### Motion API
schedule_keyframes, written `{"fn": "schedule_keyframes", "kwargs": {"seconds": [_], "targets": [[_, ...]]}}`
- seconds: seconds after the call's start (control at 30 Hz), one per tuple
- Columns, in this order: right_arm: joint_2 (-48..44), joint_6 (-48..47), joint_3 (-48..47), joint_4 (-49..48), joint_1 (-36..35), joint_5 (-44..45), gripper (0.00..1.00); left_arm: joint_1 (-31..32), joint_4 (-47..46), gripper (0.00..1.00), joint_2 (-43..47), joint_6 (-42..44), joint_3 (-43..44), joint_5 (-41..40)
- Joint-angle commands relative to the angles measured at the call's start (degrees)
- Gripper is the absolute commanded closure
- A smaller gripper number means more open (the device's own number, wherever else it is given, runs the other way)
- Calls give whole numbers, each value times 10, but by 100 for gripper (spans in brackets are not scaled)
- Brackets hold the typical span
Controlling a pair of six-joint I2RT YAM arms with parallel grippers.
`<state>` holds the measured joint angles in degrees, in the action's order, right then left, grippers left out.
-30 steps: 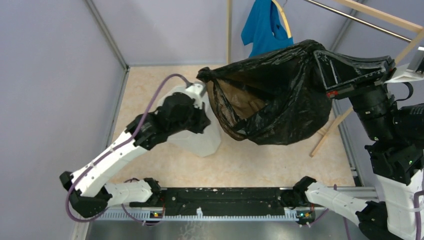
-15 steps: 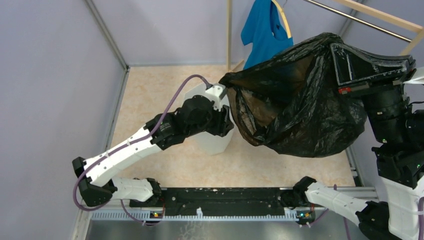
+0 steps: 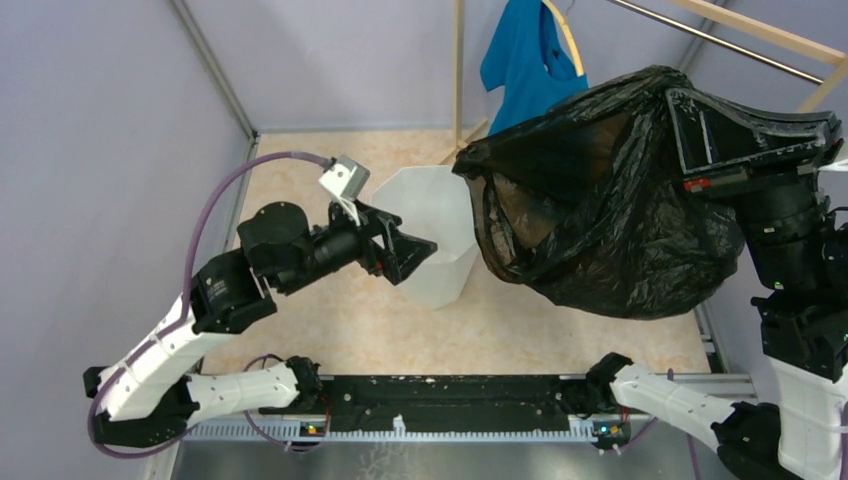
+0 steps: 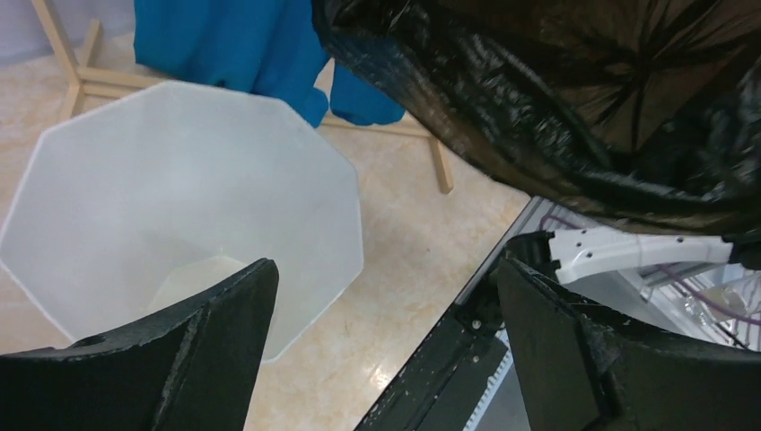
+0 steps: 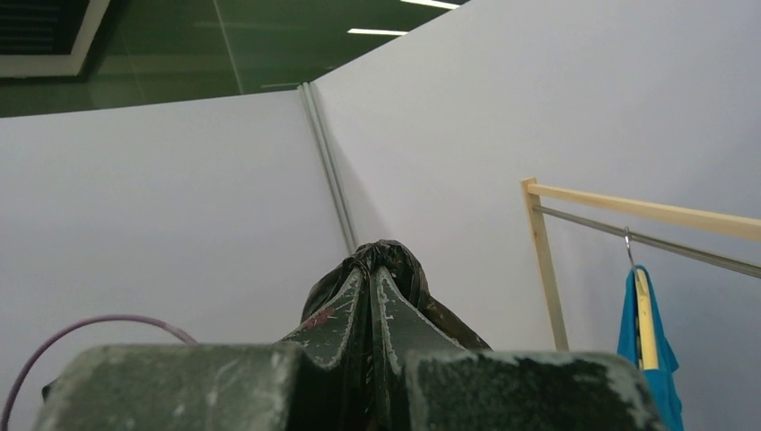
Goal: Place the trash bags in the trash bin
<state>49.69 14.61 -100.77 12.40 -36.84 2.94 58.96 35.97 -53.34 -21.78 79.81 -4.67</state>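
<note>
My left gripper moves outward and toward the bag next, tilts its fingers up and closes on the bag's edge by the bin, which hangs free.
The trash bag (image 3: 610, 220), large, glossy black and crinkled, hangs in the air to the right of the bin. Only my right gripper (image 3: 678, 100) holds it, shut on its gathered top. In the right wrist view the fingers (image 5: 345, 314) pinch the bunched plastic (image 5: 388, 256), pointing up at the wall. The white faceted trash bin (image 3: 435, 235) stands upright on the floor and shows nothing inside (image 4: 179, 180). My left gripper (image 3: 415, 255) is open and holds nothing, level with the bin's near left side. Its view shows the bag (image 4: 556, 90) above right of the jaws (image 4: 386, 265).
A blue T-shirt (image 3: 525, 55) hangs on a wooden rack (image 3: 458, 60) behind the bin. Grey walls close the cell at left and back. A black rail (image 3: 450, 400) runs along the near edge between the arm bases.
My left gripper has opened, let go of the bag's left corner and drawn back to the left. The bag now hangs from the right gripper alone, slightly farther right. The bin is uncovered.
</note>
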Motion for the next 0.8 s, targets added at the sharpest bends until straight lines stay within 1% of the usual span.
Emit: {"fn": "schedule_keyframes", "kwargs": {"seconds": [0.0, 0.07, 0.13, 0.2, 0.27, 0.33, 0.4, 0.47, 0.53, 0.63, 0.7, 0.77], "targets": [[7, 20, -38, -1, 2, -34, 100, -4, -45, 1, -64, -30, 89, 6], [8, 28, -49, 7, 2, -48, 100, -11, -51, 1, -108, -42, 136, 17], [7, 35, -56, 12, 2, -55, 100, -35, -69, 1, -142, -53, 164, 41], [5, 40, -60, 15, 2, -58, 100, -79, -97, 1, -168, -82, 171, 122], [3, 44, -65, 17, 2, -59, 100, -134, -140, 1, -187, -124, 155, 206], [3, 46, -67, 17, 3, -62, 100, -174, -218, 1, -192, -165, 115, 278], [3, 46, -67, 18, 2, -65, 100, -199, -335, 1, -192, -215, 63, 368], [3, 46, -65, 19, 2, -65, 100, -209, -458, 1, -195, -266, 23, 423], [3, 46, -62, 21, 2, -65, 100, -210, -527, 1, -193, -289, -1, 443], [3, 45, -53, 20, 2, -66, 100, -210, -548, 1, -187, -289, -15, 441], [1, 44, -44, 15, 2, -67, 100, -210, -557, 5, -189, -297, -18, 444], [1, 44, -37, 10, 2, -67, 100, -210, -577, 12, -197, -313, -22, 453]]}}
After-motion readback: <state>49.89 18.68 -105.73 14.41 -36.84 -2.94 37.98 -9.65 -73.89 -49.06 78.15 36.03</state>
